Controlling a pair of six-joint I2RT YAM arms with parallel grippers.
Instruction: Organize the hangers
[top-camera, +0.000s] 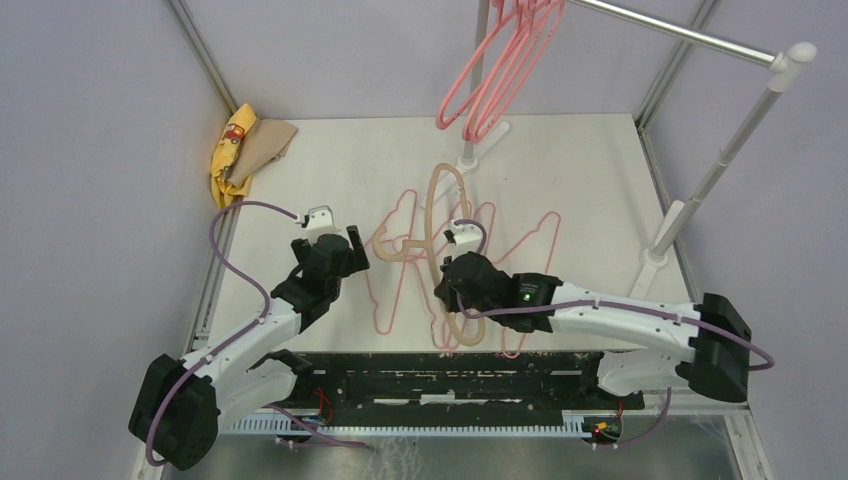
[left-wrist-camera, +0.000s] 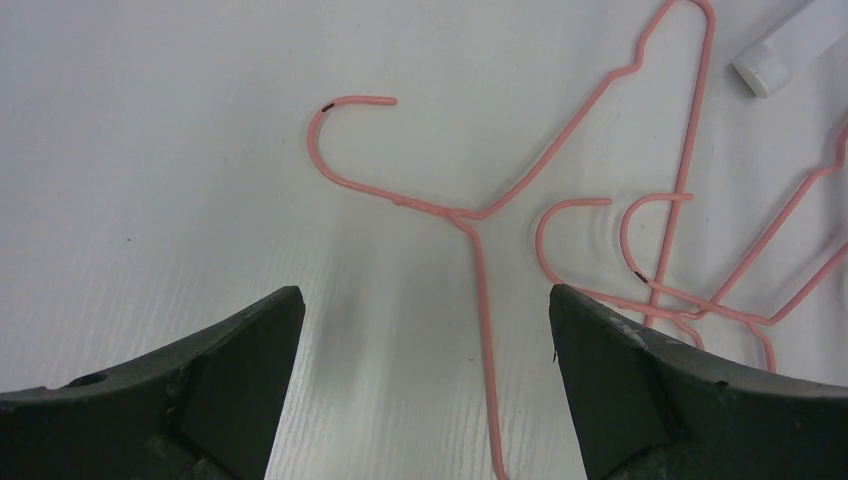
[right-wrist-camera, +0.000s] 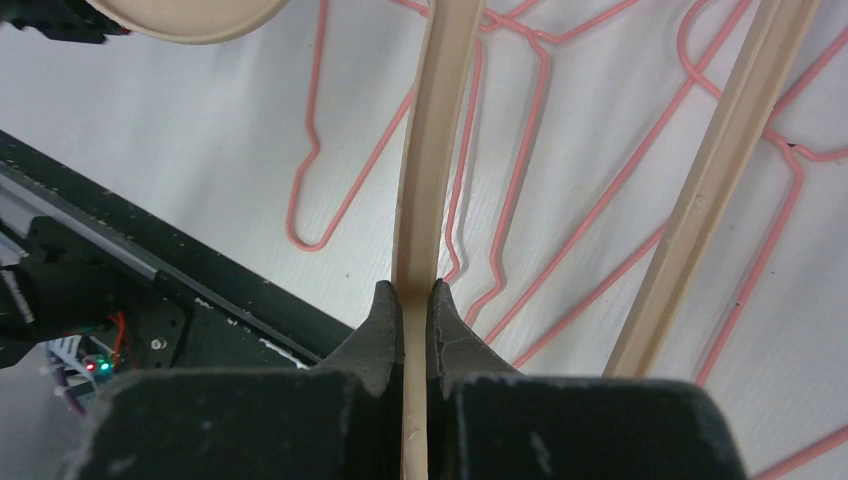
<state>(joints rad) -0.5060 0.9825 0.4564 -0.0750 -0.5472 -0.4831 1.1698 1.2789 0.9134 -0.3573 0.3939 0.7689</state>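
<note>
My right gripper should move up and outward next and release the beige hanger on the bar at the back beside the thicker pink hangers, because that spot is above and outward of the gripper.
A thick beige hanger is lifted over the middle of the table. My right gripper is shut on its arm; its other bar runs to the right. Thin pink wire hangers lie flat on the table under it. Thicker pink hangers hang on the rail at the back. My left gripper is open and empty, just above the table, left of the pile. One wire hanger lies on the table below its fingers.
The white-and-silver rail stand rises at the right; its other white foot is behind the pile. Yellow and tan cloths lie at the back left corner. A black strip lines the near edge.
</note>
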